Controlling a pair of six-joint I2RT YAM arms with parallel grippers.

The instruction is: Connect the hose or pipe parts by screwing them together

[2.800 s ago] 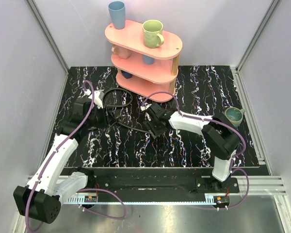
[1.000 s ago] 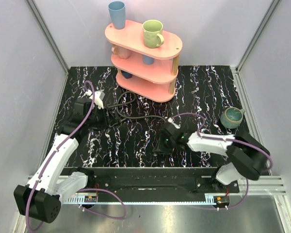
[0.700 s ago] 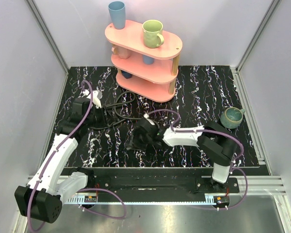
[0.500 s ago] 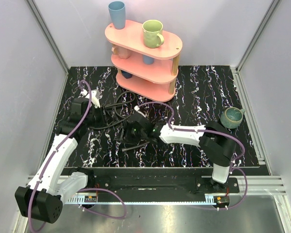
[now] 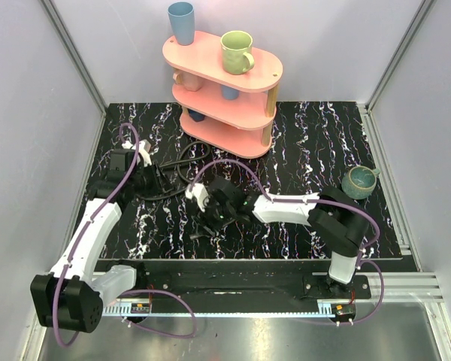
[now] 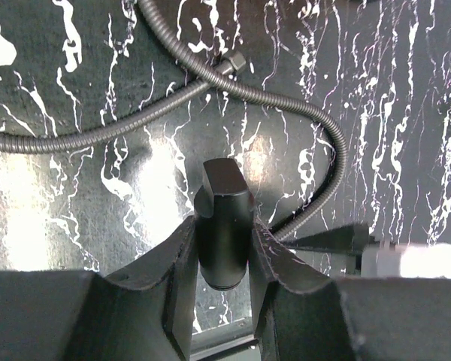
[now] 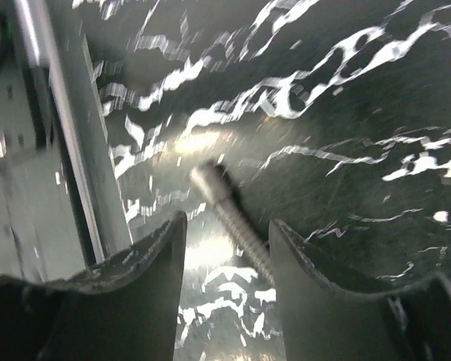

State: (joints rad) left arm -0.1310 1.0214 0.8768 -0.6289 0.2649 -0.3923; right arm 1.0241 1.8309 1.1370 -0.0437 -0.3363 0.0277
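Observation:
Next, my right gripper lowers, turning in line, and closes on the fitting. The silver fitting lies below it, its hose slanting between my fingers.
My left gripper is shut on a short black cylindrical pipe part, held upright between its fingers above the marbled surface. Past it lie thin corrugated hose lengths, one ending in a hex nut, another curving down the right. From above the hoses loop between the two arms. My right gripper stands open low over the surface. A hose end with a silver fitting runs between its fingers, nearer the right one, and the jaws are not closed on it.
A pink three-tier shelf with a green mug and a blue cup stands at the back. A teal mug sits at the right. The metal rail of the near table edge is close to my right gripper.
The right arm has shifted slightly left from near the table's middle towards the left arm, and its jaws have opened. The left gripper has shifted slightly left, still shut on the black part.

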